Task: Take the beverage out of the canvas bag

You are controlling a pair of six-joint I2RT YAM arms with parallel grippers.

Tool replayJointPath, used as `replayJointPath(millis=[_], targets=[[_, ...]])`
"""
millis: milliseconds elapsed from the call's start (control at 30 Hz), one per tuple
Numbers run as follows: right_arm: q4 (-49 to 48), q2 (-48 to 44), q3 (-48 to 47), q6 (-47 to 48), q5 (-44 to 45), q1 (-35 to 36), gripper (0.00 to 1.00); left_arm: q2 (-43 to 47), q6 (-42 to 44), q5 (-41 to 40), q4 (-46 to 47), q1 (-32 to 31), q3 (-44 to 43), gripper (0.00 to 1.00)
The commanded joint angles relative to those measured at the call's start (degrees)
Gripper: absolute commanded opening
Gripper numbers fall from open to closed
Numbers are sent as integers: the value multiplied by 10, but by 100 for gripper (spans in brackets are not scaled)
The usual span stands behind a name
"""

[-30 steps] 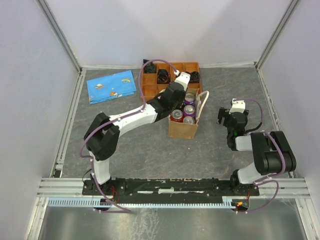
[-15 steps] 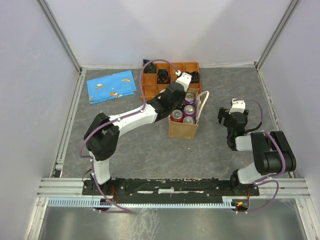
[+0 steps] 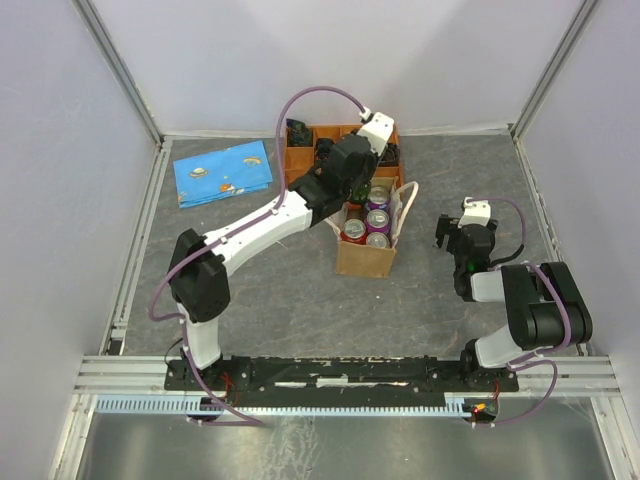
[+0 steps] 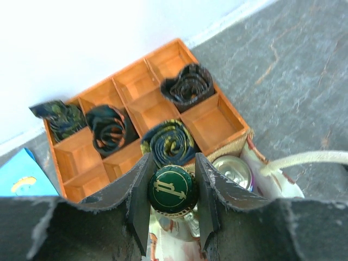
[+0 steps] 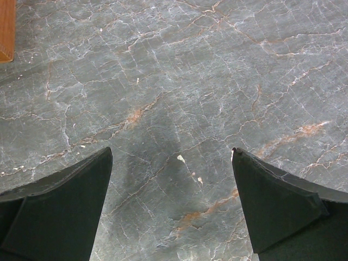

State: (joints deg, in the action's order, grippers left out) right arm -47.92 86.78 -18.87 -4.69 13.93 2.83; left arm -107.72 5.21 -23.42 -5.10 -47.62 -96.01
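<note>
Bare table by the blue cloth lies below, to the left in the top view, so the robot's left gripper will swing aside and down next to let go of the bottle.
The tan canvas bag (image 3: 364, 259) stands mid-table with cream handles and holds several cans (image 3: 378, 218). My left gripper (image 3: 357, 183) hovers above the bag's far end, shut on the neck of a bottle with a green cap (image 4: 173, 188). In the left wrist view the gripper (image 4: 173, 190) holds the cap between both fingers, above a silver can top (image 4: 232, 169) and the bag's tan rim (image 4: 231, 148). A cream handle (image 4: 304, 160) loops to the right. In the top view the bottle is mostly hidden under the gripper. My right gripper (image 3: 452, 232) is open and empty over bare table (image 5: 171, 152).
An orange compartment tray (image 3: 297, 158) with rolled ties (image 4: 173, 142) stands right behind the bag against the back wall. A blue patterned cloth (image 3: 223, 172) lies at the back left. Grey walls close in the table on three sides.
My left gripper has risen from low over the bag's far end, lifting the green-capped bottle with it. The right arm has not moved.
</note>
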Motion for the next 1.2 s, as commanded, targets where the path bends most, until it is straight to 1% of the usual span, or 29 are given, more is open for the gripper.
replayJointPath(millis=[0,133,267,500,600,733,967,1067,1167], targets=[[-16,-7,-17,-2,-6,-2,99,82,51,-30,69,4,-92,3],[-16,-7,-17,-2,-6,-2,99,93,63,-40,58,15,-130,3],[-16,-7,-16,-1,-6,-2,99,106,48,-32,45,56,-153,3],[-16,-7,-17,-2,-6,-2,99,146,33,-44,25,123,-143,3],[-16,-7,-17,-2,-6,-2,99,168,11,-40,19,149,-95,3],[-16,-7,-17,-1,-6,-2,99,200,-26,-44,42,167,10,3],[-16,-7,-17,-1,-6,-2,99,268,-52,-40,151,170,220,3],[-16,-7,-17,-1,-6,-2,99,277,-59,-52,161,170,257,3],[-16,-7,-17,-2,-6,-3,99,271,-61,-63,160,171,273,3]])
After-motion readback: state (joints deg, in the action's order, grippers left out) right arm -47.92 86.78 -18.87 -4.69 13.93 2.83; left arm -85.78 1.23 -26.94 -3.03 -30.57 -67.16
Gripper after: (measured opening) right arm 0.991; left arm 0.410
